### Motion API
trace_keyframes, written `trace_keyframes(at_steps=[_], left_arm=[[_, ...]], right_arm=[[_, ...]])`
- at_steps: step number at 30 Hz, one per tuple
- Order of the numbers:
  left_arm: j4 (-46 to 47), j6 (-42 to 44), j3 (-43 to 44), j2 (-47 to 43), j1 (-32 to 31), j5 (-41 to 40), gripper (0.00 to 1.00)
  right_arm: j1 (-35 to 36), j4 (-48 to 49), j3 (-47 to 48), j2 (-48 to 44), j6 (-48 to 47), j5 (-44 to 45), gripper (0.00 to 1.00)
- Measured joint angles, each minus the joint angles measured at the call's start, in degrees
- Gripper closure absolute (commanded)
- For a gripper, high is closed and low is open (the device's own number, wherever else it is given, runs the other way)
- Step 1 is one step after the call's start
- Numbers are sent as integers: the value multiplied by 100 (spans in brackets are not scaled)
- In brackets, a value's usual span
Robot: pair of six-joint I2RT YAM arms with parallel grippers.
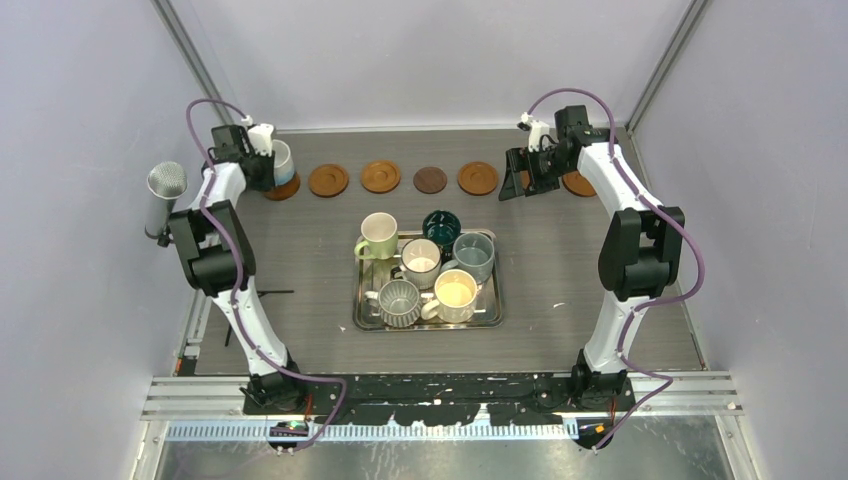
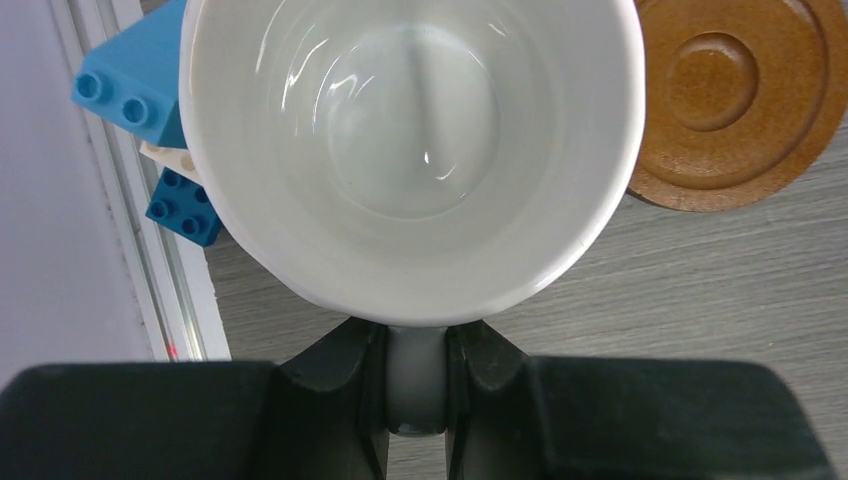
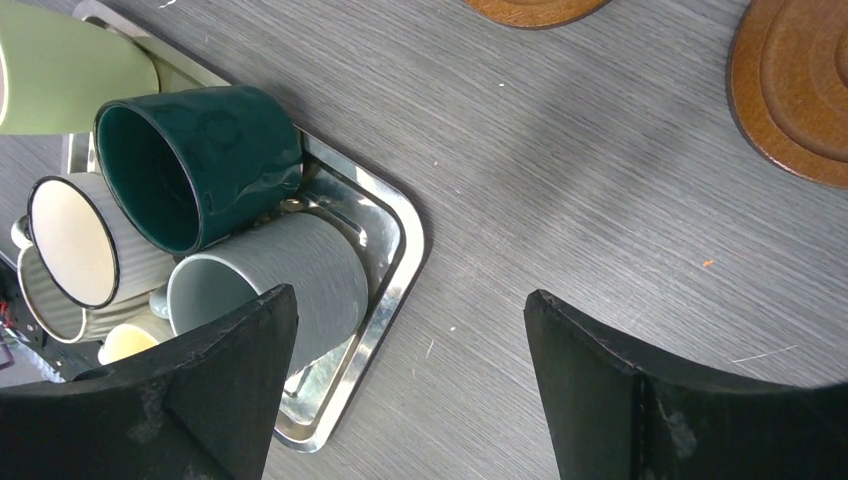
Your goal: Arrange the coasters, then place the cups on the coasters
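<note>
The white cup is already over the coaster at the row's end (image 1: 282, 186), so I need to lower my left gripper a little toward that coaster and then let go of the cup's handle.
A row of coasters lies along the far side of the table, orange-brown ones (image 1: 328, 180) (image 1: 380, 177) (image 1: 477, 178) and a dark brown one (image 1: 430, 179). At the row's left end a white cup (image 2: 410, 150) stands over another coaster (image 1: 287, 190). My left gripper (image 2: 415, 380) is shut on this cup's handle. Whether the cup rests on the coaster I cannot tell. Several more cups crowd the steel tray (image 1: 428, 322), among them a dark teal one (image 3: 200, 160) and a grey-blue one (image 3: 290, 270). My right gripper (image 3: 410, 300) hangs open and empty at the row's right end, partly hiding a coaster (image 1: 580, 185).
Blue toy bricks (image 2: 130, 85) lie by the left wall just beyond the held cup. A grey microphone-like object (image 1: 166, 185) sticks out at the left edge. A light green cup (image 1: 378, 235) sits at the tray's far left corner. Side walls close in the table.
</note>
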Motion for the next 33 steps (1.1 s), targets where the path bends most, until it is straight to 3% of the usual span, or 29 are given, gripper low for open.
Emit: trace_keyframes(at_steps=[13, 20, 29, 33], left_arm=[[92, -304, 11, 363, 103, -85, 98], [96, -306, 20, 374, 103, -87, 71], [181, -313, 28, 372, 103, -87, 50], [170, -317, -13, 306, 103, -90, 27]], right_arm=[[0, -22, 0, 0, -55, -37, 12], [0, -24, 0, 0, -66, -39, 12], [0, -63, 0, 0, -74, -39, 12], [0, -63, 0, 0, -85, -42, 12]])
